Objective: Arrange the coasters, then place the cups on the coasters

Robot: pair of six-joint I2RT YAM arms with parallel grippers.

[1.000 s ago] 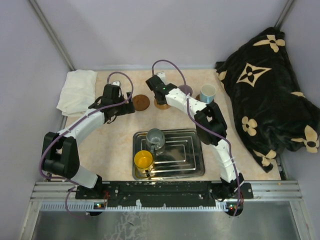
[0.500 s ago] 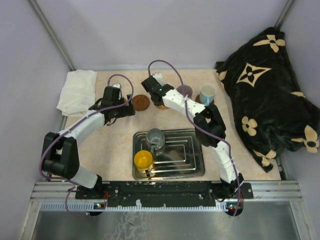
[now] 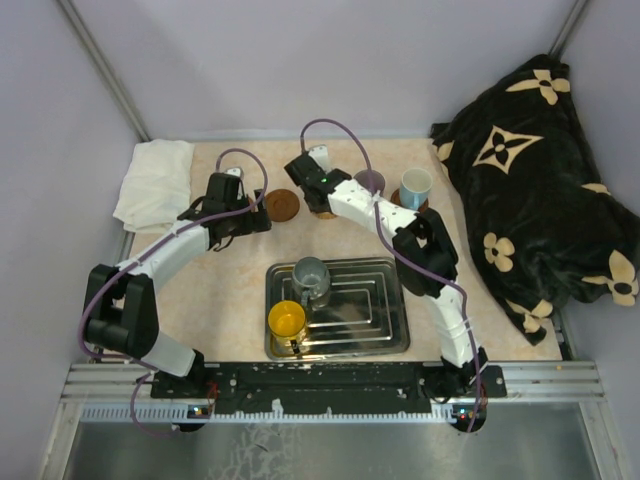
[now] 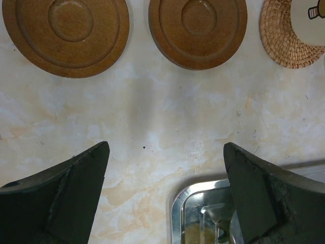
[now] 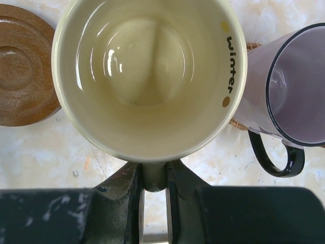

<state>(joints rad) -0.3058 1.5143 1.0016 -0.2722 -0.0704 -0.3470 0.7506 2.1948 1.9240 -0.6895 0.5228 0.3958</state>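
The right gripper should go down and let go of the cream cup on the woven coaster (image 3: 323, 214) below the gripper, because the cup is already upright over the coaster.
My right gripper (image 5: 154, 175) is shut on the handle of the cream cup (image 5: 147, 76). The cup is upright over a woven coaster (image 4: 284, 40); I cannot tell whether it touches it. Right beside it, the purple cup (image 5: 294, 86) stands on another woven coaster (image 5: 236, 123). The light blue cup (image 3: 415, 185) sits on a coaster further right. Two brown wooden coasters (image 4: 66, 30) (image 4: 198, 28) lie bare to the left. My left gripper (image 4: 167, 168) is open above bare table, holding nothing. The grey cup (image 3: 311, 272) and the orange-yellow cup (image 3: 287, 320) stand in the metal tray (image 3: 390, 340).
A folded white cloth (image 3: 155, 180) lies at the back left corner. A black blanket with cream flowers (image 3: 530, 200) is heaped along the right side. The tray's corner (image 4: 193, 203) lies just under my left gripper's right finger.
My right arm has shifted slightly to the left with the cream cup. The left arm has stayed where it was.
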